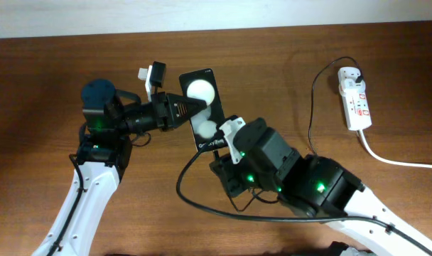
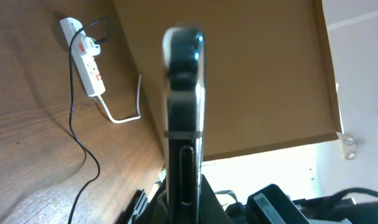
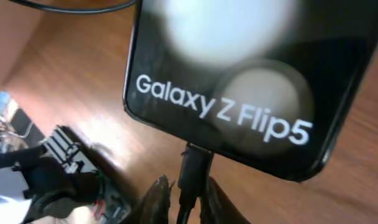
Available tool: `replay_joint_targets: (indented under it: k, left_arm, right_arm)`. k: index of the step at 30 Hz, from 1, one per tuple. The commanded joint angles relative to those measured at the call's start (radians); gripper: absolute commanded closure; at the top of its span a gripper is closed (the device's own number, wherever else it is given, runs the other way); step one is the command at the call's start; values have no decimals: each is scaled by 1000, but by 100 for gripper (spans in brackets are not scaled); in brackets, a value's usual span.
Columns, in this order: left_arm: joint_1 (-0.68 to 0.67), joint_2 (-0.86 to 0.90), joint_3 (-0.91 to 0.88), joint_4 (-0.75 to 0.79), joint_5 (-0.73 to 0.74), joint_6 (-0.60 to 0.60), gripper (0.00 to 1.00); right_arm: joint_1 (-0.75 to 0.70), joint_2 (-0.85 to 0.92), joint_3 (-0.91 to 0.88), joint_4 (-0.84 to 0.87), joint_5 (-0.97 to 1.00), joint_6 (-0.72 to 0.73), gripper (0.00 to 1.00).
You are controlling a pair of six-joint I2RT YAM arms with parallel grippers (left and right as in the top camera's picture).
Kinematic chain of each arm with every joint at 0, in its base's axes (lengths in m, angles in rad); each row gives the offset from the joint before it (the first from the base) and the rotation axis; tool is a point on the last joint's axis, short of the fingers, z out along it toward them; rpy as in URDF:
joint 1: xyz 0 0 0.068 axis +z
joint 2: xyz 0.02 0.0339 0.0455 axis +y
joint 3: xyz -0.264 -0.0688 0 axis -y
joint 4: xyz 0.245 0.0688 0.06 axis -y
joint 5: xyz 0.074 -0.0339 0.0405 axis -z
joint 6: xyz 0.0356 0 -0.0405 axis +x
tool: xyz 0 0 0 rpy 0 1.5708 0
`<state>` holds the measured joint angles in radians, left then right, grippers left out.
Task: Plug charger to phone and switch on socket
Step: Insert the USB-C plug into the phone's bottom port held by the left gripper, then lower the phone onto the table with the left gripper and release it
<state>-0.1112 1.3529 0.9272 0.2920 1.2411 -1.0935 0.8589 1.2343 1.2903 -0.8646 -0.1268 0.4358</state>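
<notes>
The bare tabletop is below my left gripper and to its right in the overhead view, so I will lower the raised phone that way and let go of its edge.
The phone (image 1: 202,78) is black with two white round spots and is held up off the table, clamped in my shut left gripper (image 1: 192,107). In the left wrist view the phone (image 2: 184,93) shows edge-on between the jaws (image 2: 184,208). In the right wrist view the phone's face (image 3: 239,93) reads "Galaxy Z Flip5". The charger's connector (image 3: 192,168) meets its bottom edge, between the fingers of my right gripper (image 3: 188,190), which also shows overhead (image 1: 227,136). The thin black cable (image 1: 312,107) runs to a black plug (image 1: 359,72) in the white socket (image 1: 357,99).
The socket (image 2: 83,56) lies at the far right of the wooden table, with its thick white cord (image 1: 393,160) trailing off right. A thicker black robot cable (image 1: 184,188) loops above the table in front of my right arm. The table's far edge is close behind the phone.
</notes>
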Motion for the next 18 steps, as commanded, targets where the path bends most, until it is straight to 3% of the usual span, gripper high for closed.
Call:
replay_joint_targets:
  k: [1,11,15,18]
  left_arm:
    - [0,-10,2,5,24,-16,100]
    - [0,-10,2,5,177,-12,100]
    - [0,-10,2,5,138,-21,100]
    - [0,-10,2,6,47,-4,100]
  right_arm:
    - [14,3,23,9,97,16,92]
    - [10,3,24,140,113,14,95]
    - [11,2,24,106,113,15,79]
    - [11,-23,24,48,101,16,56]
